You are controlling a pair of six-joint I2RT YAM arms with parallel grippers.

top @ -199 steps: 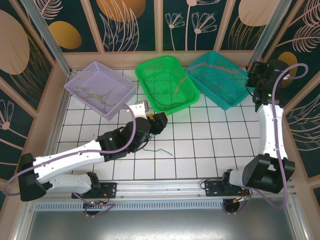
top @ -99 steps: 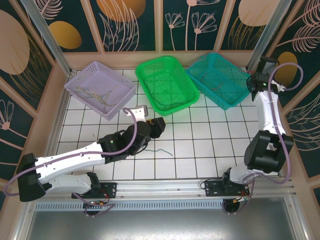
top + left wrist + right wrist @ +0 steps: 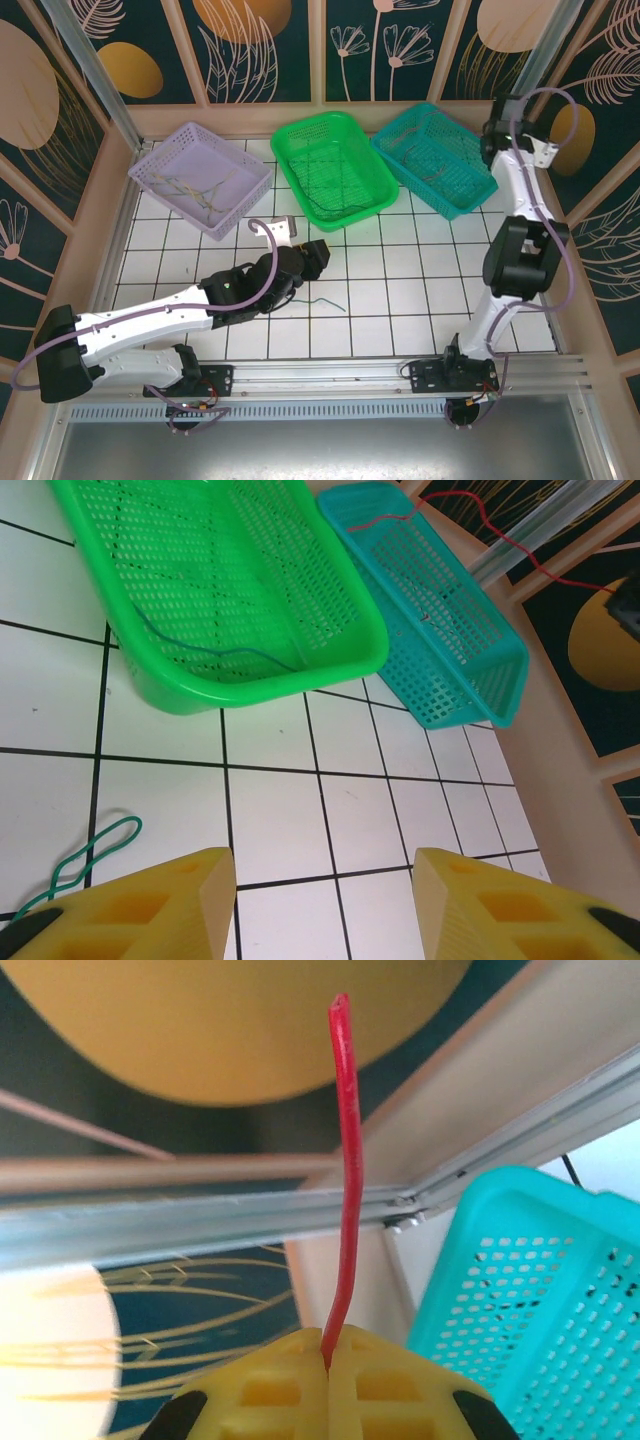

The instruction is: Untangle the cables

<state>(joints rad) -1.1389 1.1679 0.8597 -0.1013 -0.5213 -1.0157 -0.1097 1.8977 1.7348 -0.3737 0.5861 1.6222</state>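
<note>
The robot will next move the red cable [image 3: 347, 1150] over toward the teal basket [image 3: 545, 1300] with its right gripper, then let go of the cable there.
A loose green cable [image 3: 326, 300] lies on the white tiles just in front of my left gripper [image 3: 320, 250]; its looped end [image 3: 92, 848] shows beside the left finger. The left gripper [image 3: 325, 868] hangs open over bare tile, holding nothing. My right gripper [image 3: 328, 1355] is shut on a red cable [image 3: 347, 1150] that sticks straight up out of the closed jaws. That red cable [image 3: 520, 550] runs from the teal basket [image 3: 450, 640] off to the right. The right gripper [image 3: 492, 140] is raised at the back right corner by the teal basket [image 3: 440, 195].
A green basket [image 3: 345, 215] at the back middle holds a dark cable [image 3: 215, 655]. A lilac basket [image 3: 165, 150] at the back left holds several thin yellowish cables. More thin cables lie in the teal basket. Frame posts and wall panels ring the floor.
My right arm has swung down and back to the corner, drawing the red cable along with it. The left gripper has narrowed a little and shifted slightly towards the green cable.
</note>
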